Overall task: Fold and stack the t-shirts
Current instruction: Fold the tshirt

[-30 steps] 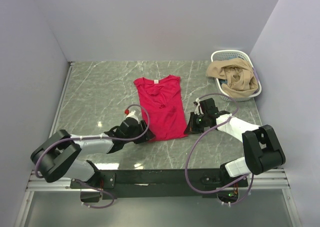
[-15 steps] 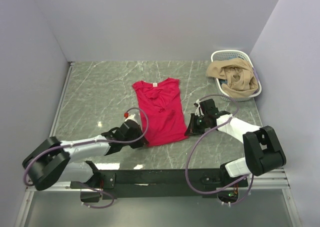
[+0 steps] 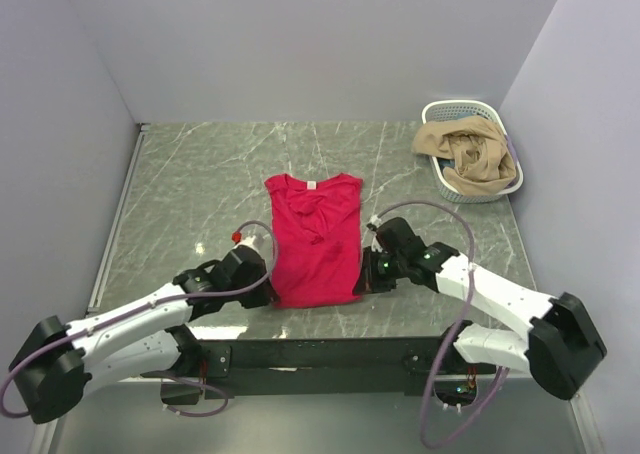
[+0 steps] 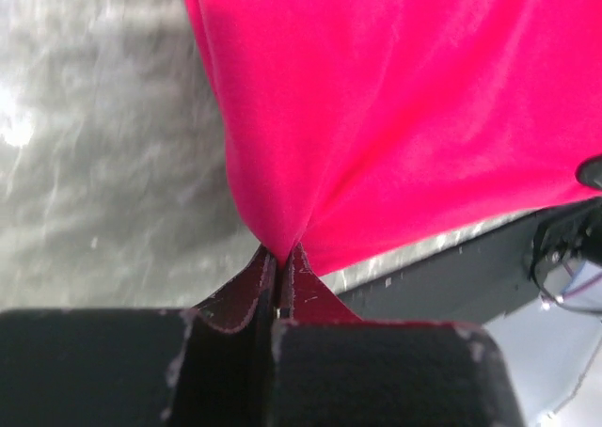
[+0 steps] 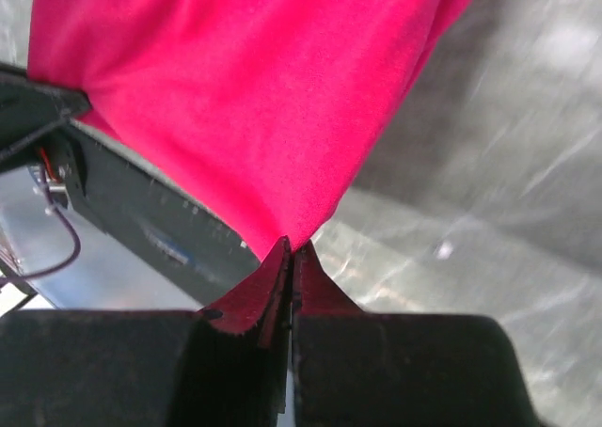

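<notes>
The shirt still lies at full length, so the left gripper needs to lift outward over the shirt next and let go of the shirt's hem corner on the shirt's shoulder straight beyond it.
A crimson-red t-shirt (image 3: pixel 315 239) lies lengthwise in the middle of the marble table, its white neck label at the far end. My left gripper (image 3: pixel 270 292) is shut on the shirt's bottom left hem corner; the left wrist view shows the red cloth (image 4: pixel 376 117) pinched between the closed fingers (image 4: pixel 246 291). My right gripper (image 3: pixel 362 284) is shut on the bottom right hem corner; the right wrist view shows the cloth (image 5: pixel 245 98) bunched into the closed fingertips (image 5: pixel 320 286). The hem is drawn toward the table's near edge.
A white lattice basket (image 3: pixel 495 189) stands at the back right with tan cloth (image 3: pixel 462 152) heaped in it. The black mounting rail (image 3: pixel 330 354) runs along the near edge just below the hem. Grey walls close in the table on three sides.
Both grippers have pulled the hem toward the near edge. The whole shirt has slid nearer. Both arms have drawn back.
</notes>
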Tool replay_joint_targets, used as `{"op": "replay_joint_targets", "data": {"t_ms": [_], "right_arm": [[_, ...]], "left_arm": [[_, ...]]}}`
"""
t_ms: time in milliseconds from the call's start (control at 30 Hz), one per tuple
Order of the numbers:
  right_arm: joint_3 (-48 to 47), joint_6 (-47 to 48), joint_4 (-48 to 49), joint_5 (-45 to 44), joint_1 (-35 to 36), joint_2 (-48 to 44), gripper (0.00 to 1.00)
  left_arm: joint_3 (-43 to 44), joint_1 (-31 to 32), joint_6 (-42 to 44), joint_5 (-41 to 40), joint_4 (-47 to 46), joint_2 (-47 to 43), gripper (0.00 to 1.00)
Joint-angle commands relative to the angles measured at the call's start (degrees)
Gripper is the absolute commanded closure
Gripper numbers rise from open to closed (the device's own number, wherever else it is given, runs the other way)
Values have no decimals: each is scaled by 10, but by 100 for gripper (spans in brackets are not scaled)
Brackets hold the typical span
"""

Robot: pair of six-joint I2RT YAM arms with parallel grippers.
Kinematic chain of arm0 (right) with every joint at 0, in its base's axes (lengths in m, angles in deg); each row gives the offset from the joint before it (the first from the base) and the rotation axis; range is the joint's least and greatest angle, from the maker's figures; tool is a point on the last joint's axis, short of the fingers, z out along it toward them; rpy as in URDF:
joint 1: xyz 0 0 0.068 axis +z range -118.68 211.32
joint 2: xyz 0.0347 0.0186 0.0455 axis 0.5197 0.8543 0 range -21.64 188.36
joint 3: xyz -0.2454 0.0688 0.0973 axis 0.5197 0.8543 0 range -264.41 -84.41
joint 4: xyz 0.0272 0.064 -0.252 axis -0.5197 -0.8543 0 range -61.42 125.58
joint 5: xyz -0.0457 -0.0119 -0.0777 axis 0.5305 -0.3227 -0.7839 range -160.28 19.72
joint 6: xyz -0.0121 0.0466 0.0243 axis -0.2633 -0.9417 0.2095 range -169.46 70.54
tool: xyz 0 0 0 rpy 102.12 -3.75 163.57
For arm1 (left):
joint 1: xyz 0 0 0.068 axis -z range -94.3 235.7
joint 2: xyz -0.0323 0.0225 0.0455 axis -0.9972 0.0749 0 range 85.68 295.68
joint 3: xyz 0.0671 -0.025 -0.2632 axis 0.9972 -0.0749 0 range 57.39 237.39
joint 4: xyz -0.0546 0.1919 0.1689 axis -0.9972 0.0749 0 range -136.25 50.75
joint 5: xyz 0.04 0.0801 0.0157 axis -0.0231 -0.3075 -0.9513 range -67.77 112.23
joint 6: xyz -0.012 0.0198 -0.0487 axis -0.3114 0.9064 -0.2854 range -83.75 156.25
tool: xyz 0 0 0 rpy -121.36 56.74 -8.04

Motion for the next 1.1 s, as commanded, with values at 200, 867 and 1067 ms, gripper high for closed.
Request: {"op": "replay_joint_targets", "data": {"t_ms": [200,867,1067], "right_arm": [[-41,-69,-122,-114,55,-154,100],[-308,126,-30,-164,-91,153,100],[-431,148,-30,-130,-123,274,100]], "left_arm": [[79,15,-37,-28,137,-102,99],[307,-99,105,-138,23,165,96],[380,-150,161,-109,-39,274,96]]}}
